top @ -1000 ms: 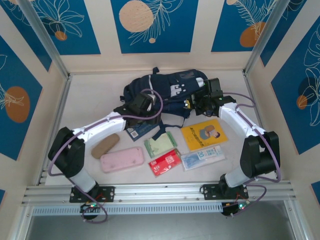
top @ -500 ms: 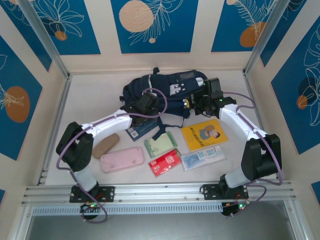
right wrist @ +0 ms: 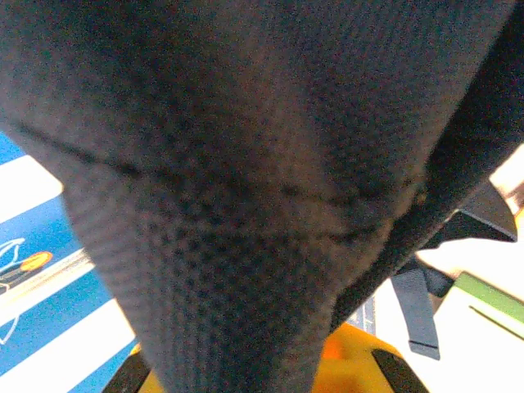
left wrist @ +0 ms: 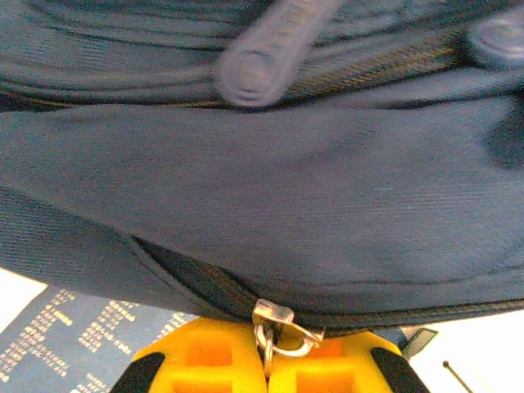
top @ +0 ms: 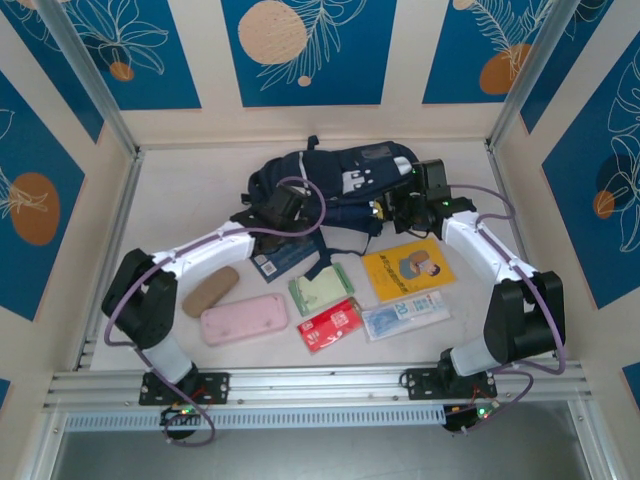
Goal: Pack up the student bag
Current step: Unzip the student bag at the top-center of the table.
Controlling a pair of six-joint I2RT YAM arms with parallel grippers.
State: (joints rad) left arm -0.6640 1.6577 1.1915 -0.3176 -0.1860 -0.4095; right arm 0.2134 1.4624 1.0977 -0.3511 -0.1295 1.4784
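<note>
My right gripper draws slightly outward next, away from my left gripper, to stretch the bag (top: 335, 180) against the zipper pull, then releases the bag's mesh padding.
The navy student bag (top: 335, 180) lies at the back of the table. My left gripper (top: 284, 206) is at its near left side. In the left wrist view its yellow fingers (left wrist: 205, 360) are shut on the silver zipper pull (left wrist: 277, 326) of a pocket, and the zip gapes a little to the left of the pull. My right gripper (top: 402, 206) is at the bag's right end. There the bag's dark mesh padding (right wrist: 246, 205) runs down between the yellow fingers (right wrist: 356, 360), which are closed on it and mostly hidden.
On the table in front of the bag lie a small navy booklet (top: 282, 262), a brown case (top: 210, 290), a pink case (top: 244, 318), a green notebook (top: 321, 287), a red packet (top: 331, 325), a yellow book (top: 407, 268) and a clear packet (top: 405, 314).
The left gripper has shifted slightly up and back along the bag's front edge, and its elbow has swung. The right gripper has edged a little to the right with the bag's end.
</note>
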